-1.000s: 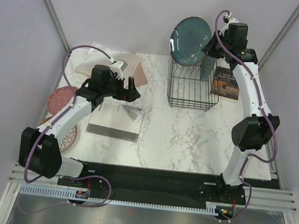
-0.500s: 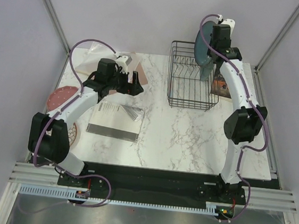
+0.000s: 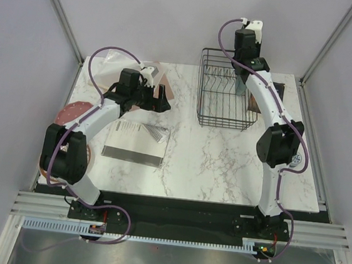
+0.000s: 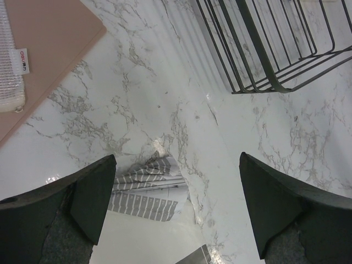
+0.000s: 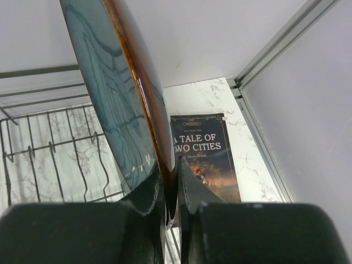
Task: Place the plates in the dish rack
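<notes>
My right gripper will go down, moving slightly away from the book, until the teal-green plate (image 3: 240, 83) is among the rack's wires, because the plate already stands on its edge over them.
My right gripper (image 3: 243, 58) (image 5: 170, 177) is shut on the rim of the teal-green plate (image 5: 110, 93). It holds the plate upright and edge-on over the right end of the black wire dish rack (image 3: 226, 99) (image 5: 49, 148). In the top view a sliver of another plate, standing in the rack (image 3: 240, 83), shows under the arm. My left gripper (image 3: 164, 99) (image 4: 176, 165) is open and empty above the marble, left of the rack (image 4: 269, 49). The reddish-pink speckled plate (image 3: 71, 112) lies at the table's left edge. The dark blue plate is out of view, and the left arm covers the whitish one.
A book, "A Tale of Two Cities" (image 5: 206, 159) (image 3: 254, 104), lies right of the rack. A pinkish-brown sheet (image 4: 49, 49) (image 3: 161, 80) lies at the back left. A striped paper packet (image 3: 136, 142) (image 4: 146, 190) lies below my left gripper. Enclosure walls stand close around.
My right arm has swung the teal plate right and turned it from face-on to edge-on over the rack. My left gripper has moved slightly back and to the right, still open.
</notes>
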### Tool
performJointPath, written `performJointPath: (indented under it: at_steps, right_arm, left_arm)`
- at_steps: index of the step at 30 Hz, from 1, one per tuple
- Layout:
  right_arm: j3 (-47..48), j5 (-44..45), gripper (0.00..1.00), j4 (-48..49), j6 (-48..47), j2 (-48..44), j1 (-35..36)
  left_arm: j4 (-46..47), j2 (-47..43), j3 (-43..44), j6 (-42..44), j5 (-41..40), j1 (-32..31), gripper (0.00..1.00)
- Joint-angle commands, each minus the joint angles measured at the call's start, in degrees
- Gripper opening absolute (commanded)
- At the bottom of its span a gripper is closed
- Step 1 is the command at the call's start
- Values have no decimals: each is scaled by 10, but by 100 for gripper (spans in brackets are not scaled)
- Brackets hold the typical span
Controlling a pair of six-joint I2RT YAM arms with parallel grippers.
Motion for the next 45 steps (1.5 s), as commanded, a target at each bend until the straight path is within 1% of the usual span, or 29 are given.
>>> performJointPath:
  at_steps: [1,17,25,32,33,35,36,39,43,45]
  right_arm:
    - [35,70,0,119,-2,-6,2]
    - [30,67,0,119,-2,40,11]
    - [2,57,0,96,12,58,13]
    - [-32,43,1,79,24,66,12]
    - [-38,41,11,79,23,66,13]
    - [-42,31,28,77,21,63,13]
    - [-46,24,39,76,22,60,13]
    - [-53,2,49,72,26,48,15]
    - [-53,-9,54,71,23,32,23]
    - [-47,-15,56,71,19,16,33]
  left_arm:
    - [4,1,23,30,3,5,100]
    - [-3,3,5,41,-4,18,100]
    - [-14,18,16,40,-8,23,100]
    - [-31,31,28,15,-14,49,100]
    - [-32,32,27,13,-14,52,100]
    - [-38,30,27,11,-14,59,100]
    - [-40,28,27,11,-14,62,100]
    - [-43,25,25,11,-20,67,100]
    - [-50,18,24,16,-32,73,100]
    - [-59,9,25,34,-64,76,100]
